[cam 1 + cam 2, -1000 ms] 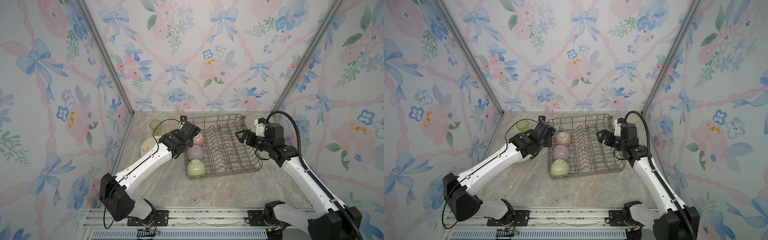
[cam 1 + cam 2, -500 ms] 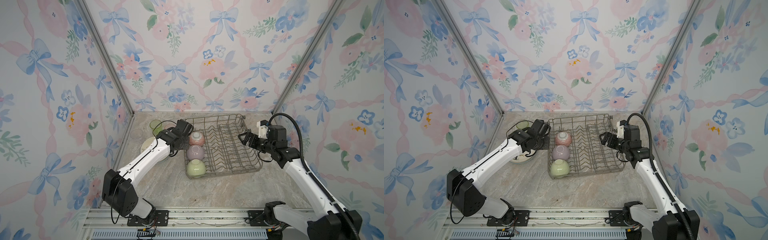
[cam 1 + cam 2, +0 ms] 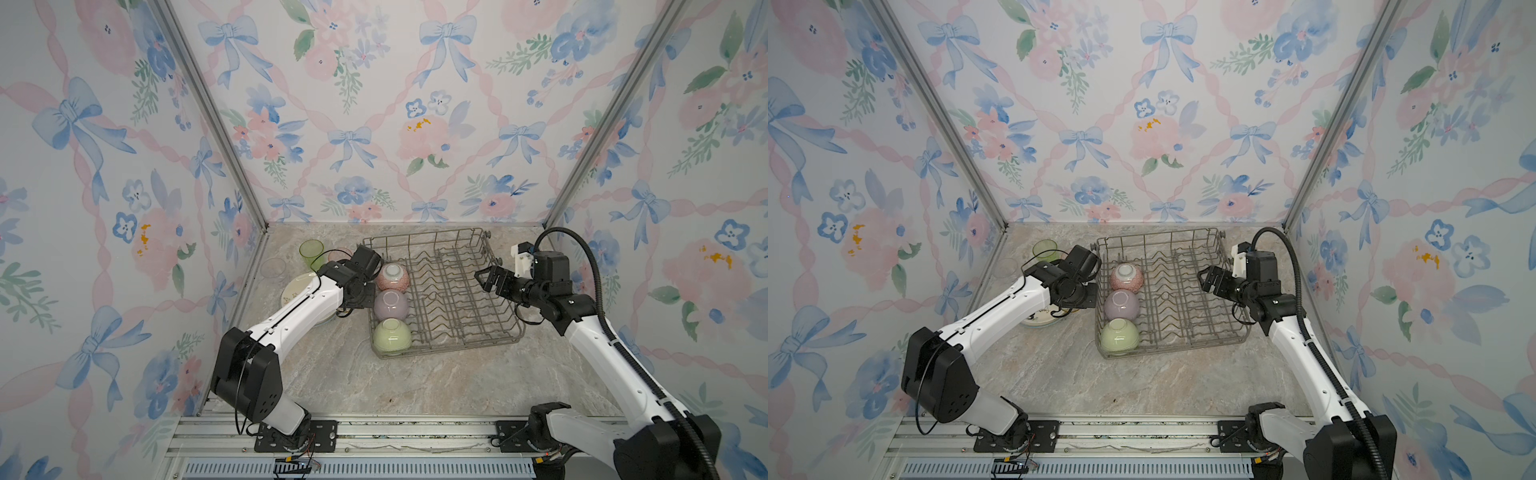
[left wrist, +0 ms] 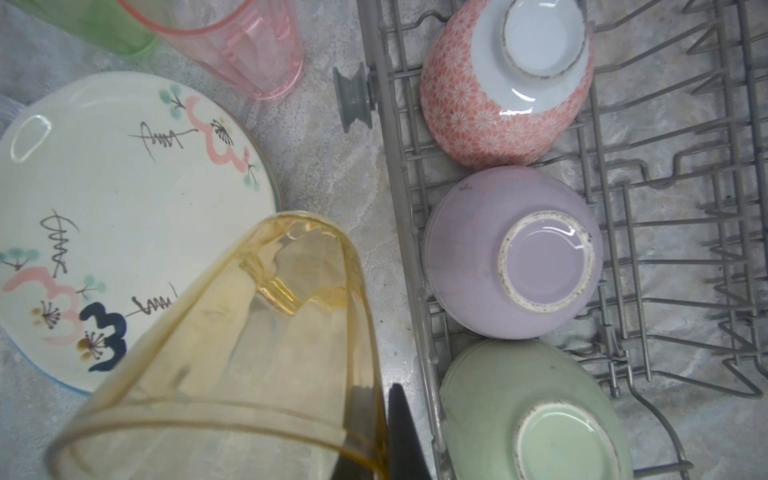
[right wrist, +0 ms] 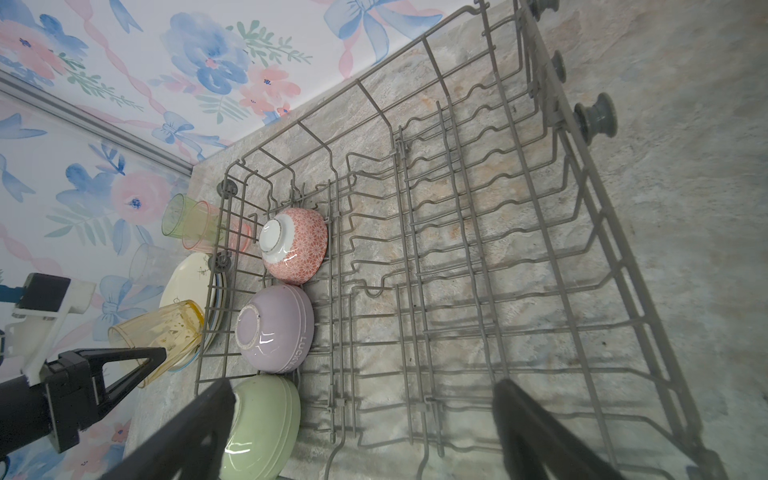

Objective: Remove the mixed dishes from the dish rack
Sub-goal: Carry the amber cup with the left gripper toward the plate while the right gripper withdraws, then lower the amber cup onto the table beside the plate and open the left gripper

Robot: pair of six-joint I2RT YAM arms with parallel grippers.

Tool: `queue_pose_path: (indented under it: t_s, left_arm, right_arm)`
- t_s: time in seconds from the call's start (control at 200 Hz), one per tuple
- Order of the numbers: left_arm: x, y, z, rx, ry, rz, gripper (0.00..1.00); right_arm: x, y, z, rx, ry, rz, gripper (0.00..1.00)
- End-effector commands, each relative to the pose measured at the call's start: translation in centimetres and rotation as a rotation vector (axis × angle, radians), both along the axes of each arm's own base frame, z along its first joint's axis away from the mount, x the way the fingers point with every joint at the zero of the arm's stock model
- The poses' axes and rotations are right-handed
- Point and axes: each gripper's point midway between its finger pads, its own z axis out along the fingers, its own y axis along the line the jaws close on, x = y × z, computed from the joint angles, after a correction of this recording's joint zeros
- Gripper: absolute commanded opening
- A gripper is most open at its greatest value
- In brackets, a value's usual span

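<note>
My left gripper is above the bare part of the table between the plate (image 3: 297, 286) and the side of the rack, so next it will lower the amber tumbler there and release the tumbler's rim.
The grey wire dish rack (image 3: 449, 350) (image 3: 1175, 351) holds three upturned bowls in its left column: pink (image 3: 392, 277), lilac (image 3: 390, 304), green (image 3: 392, 337). My left gripper (image 3: 358, 300) (image 4: 384, 436) is shut on the rim of an amber tumbler (image 4: 232, 353) (image 5: 162, 332). The tumbler is tilted on its side just outside the rack's left wall, over the edge of the cream floral plate (image 4: 124, 199) (image 3: 297, 286). In both top views the arm hides the tumbler. My right gripper (image 3: 484, 280) (image 5: 361, 428) hangs open over the rack's bare right half.
Left of the rack stand a green tumbler (image 3: 311, 254), a pink tumbler (image 4: 245, 50) and a clear one (image 3: 273, 269), behind the plate stack. Side walls close in on both sides. A rack wheel (image 4: 353, 99) sticks out towards the pink tumbler.
My left gripper has carried the amber tumbler downwards and slightly leftwards, over the edge of the plate stack. The right gripper has eased slightly back to the right, still open.
</note>
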Motion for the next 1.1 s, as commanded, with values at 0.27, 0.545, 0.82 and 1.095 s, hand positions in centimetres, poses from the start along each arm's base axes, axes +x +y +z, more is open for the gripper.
queue_pose_path:
  t_s: [0.27, 0.545, 0.82, 1.095]
  left_arm:
    - [1.0, -0.2, -2.5, 0.023, 0.090, -0.038, 0.00]
    - [2.2, -0.3, -3.9, 0.017, 0.134, -0.054, 0.00]
    - [3.2, -1.4, -3.8, -0.006, 0.138, -0.086, 0.00]
    - [3.8, -1.4, -3.2, -0.007, 0.117, -0.084, 0.15]
  right_arm:
    - [-0.3, 0.1, -1.4, 0.003, 0.029, 0.017, 0.98]
    - [-0.5, -0.2, -1.8, -0.014, 0.036, 0.014, 0.98]
    - [-0.5, -0.2, -2.2, -0.012, 0.048, 0.013, 0.98]
    - [-0.7, -0.2, -2.2, -0.011, 0.050, 0.016, 0.97]
